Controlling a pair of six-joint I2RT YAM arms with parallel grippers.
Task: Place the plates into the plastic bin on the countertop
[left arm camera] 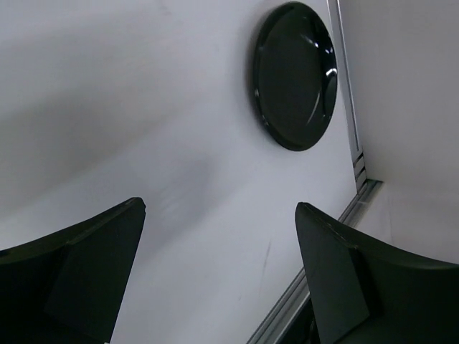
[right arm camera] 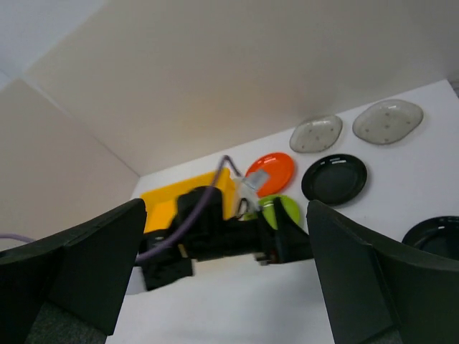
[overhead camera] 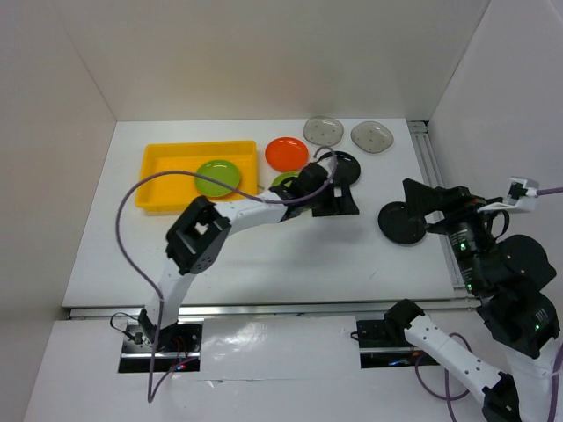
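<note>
The black plate is beside my right gripper, and my left gripper should move down to the bin-facing rim (overhead camera: pixel 383 221) (left arm camera: pixel 265 120) of that plate.
The yellow plastic bin (overhead camera: pixel 167 189) sits at the back left of the countertop (overhead camera: pixel 264 255) with one lime green plate (overhead camera: pixel 217 176) inside. Right of it lie an orange plate (overhead camera: pixel 286 154), a second green plate (overhead camera: pixel 283 180) half under my left arm, a black plate (overhead camera: pixel 347 163) and two smoky-grey plates (overhead camera: pixel 322 130) (overhead camera: pixel 372 136). Another black plate (overhead camera: pixel 400 224) lies at the right. My left gripper (overhead camera: pixel 343 200) is open and empty, pointing at that black plate (left arm camera: pixel 294 75). My right gripper (overhead camera: pixel 413 207) hangs open over the same plate's right side, holding nothing.
A metal rail (overhead camera: pixel 435 176) runs along the countertop's right side, and white walls close in the left, back and right. In the right wrist view my left arm (right arm camera: pixel 215 233) stretches across in front of the bin (right arm camera: pixel 161 197) and the green plate (right arm camera: pixel 287 210).
</note>
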